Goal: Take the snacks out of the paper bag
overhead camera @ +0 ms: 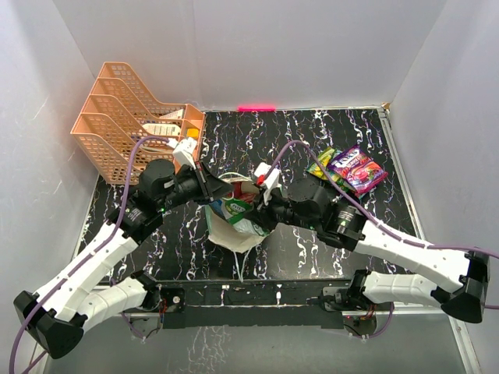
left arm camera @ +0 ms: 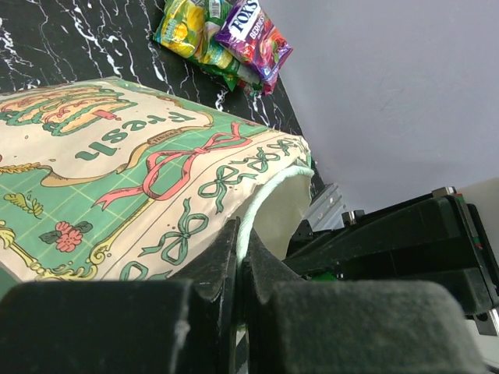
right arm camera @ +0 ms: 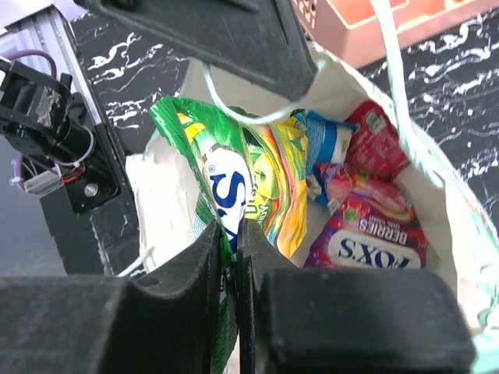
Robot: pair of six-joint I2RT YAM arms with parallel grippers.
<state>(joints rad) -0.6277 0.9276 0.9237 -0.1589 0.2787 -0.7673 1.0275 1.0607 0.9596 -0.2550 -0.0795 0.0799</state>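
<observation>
Next, my right gripper rises to the right in the top view, then comes down to the tabletop beside the loose snacks, since snacks already lie there.
The paper bag stands upright at the table's middle, its "Fresh" face to the back and its mouth open. My left gripper is shut on one of the bag's pale cord handles. My right gripper is at the bag's mouth, shut on a green and yellow snack packet. Inside the bag lie a purple Fox's packet, a red packet and a blue one. A green packet and a purple packet lie on the table at the back right.
A peach mesh tray rack holding white cards stands at the back left. White walls close in the black marbled table. The bag's other pale cord handle trails toward the near edge.
</observation>
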